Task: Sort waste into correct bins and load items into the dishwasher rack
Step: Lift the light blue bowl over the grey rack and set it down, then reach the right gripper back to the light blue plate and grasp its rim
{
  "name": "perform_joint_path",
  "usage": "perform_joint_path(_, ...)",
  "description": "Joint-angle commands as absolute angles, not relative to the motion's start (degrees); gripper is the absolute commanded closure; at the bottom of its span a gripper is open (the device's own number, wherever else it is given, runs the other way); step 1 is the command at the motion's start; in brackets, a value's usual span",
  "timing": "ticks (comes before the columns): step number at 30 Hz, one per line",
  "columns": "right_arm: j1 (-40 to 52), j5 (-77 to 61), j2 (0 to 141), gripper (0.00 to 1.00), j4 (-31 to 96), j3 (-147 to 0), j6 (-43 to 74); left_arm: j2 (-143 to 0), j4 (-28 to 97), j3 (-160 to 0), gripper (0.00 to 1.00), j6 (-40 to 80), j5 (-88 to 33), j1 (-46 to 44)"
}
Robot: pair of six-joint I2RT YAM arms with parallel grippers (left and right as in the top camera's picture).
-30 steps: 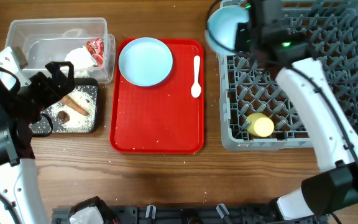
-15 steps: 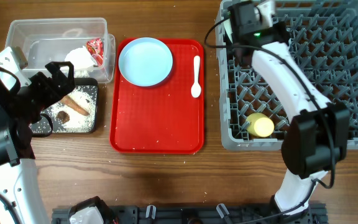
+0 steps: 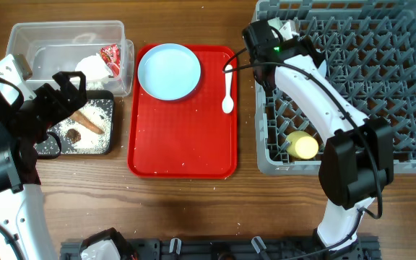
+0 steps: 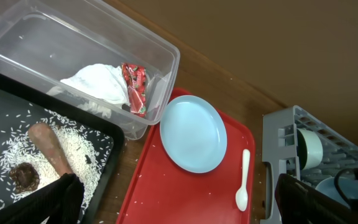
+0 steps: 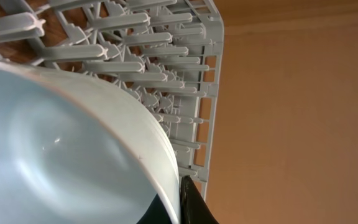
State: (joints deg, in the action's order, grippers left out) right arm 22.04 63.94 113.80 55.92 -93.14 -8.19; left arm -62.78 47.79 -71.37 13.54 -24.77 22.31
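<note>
My right gripper should next bring the bowl slightly down and back toward my base and then let go of the bowl's rim, as there are empty rack wires beside the bowl.
My right gripper is over the grey dishwasher rack's rear left corner, shut on the rim of a pale blue bowl. One finger presses on the rim. The wrist hides the bowl from overhead. A yellow cup lies in the rack's front left. My left gripper is open and empty above the black tray, which holds a brown stick, a brown lump and rice. The clear tub holds white tissue and a red wrapper.
A flat red serving tray lies between the bins and the rack. It carries a pale blue plate and a white spoon. In the left wrist view another bowl stands on edge in the rack.
My right gripper has carried the bowl from beyond the rack's rear left corner down into that corner. The bowl is now hidden from overhead. The left arm has not moved.
</note>
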Motion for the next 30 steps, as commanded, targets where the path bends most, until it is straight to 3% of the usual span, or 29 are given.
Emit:
perform_joint_path(1,22.72,51.90,114.80,0.96,58.17,-92.53,-7.31,-62.78,47.66,-71.92,0.00,12.19,-24.82,22.24)
perform_joint_path(9,22.85,46.06,114.80,0.96,62.59,-92.55,-7.35,-62.78,47.66,-71.92,0.00,12.21,-24.82,22.24)
perform_joint_path(11,23.83,46.04,114.78,0.87,64.88,-92.55,-7.35,-62.78,47.66,-71.92,0.00,12.19,-24.82,22.24)
perform_joint_path(13,25.96,46.04,114.76,0.60,67.11,-92.55,-7.49,-62.78,47.66,-71.92,0.00,12.19,-24.82,22.24)
perform_joint_path(14,26.83,46.04,114.76,0.56,67.66,-92.55,-7.51,-62.78,47.66,-71.92,0.00,12.19,-24.82,22.24)
perform_joint_path(18,30.17,46.04,114.74,0.50,69.97,-92.66,-7.55,-62.78,47.66,-71.92,0.00,12.19,-24.82,22.24)
perform_joint_path(21,32.29,46.02,114.74,0.41,71.53,-92.66,-7.51,-62.78,47.66,-71.92,0.00,12.19,-24.82,22.24)
perform_joint_path(22,32.86,46.00,114.74,0.32,71.68,-92.66,-7.51,-62.78,47.66,-71.92,0.00,12.19,-24.82,22.24)
perform_joint_path(23,33.45,46.00,114.74,0.14,71.59,-92.66,-7.51,-62.78,47.66,-71.92,0.00,12.21,-24.82,22.24)
perform_joint_path(30,33.91,42.89,112.66,0.00,69.71,-96.09,-7.55,-62.78,47.66,-71.92,0.00,12.19,-24.82,22.24)
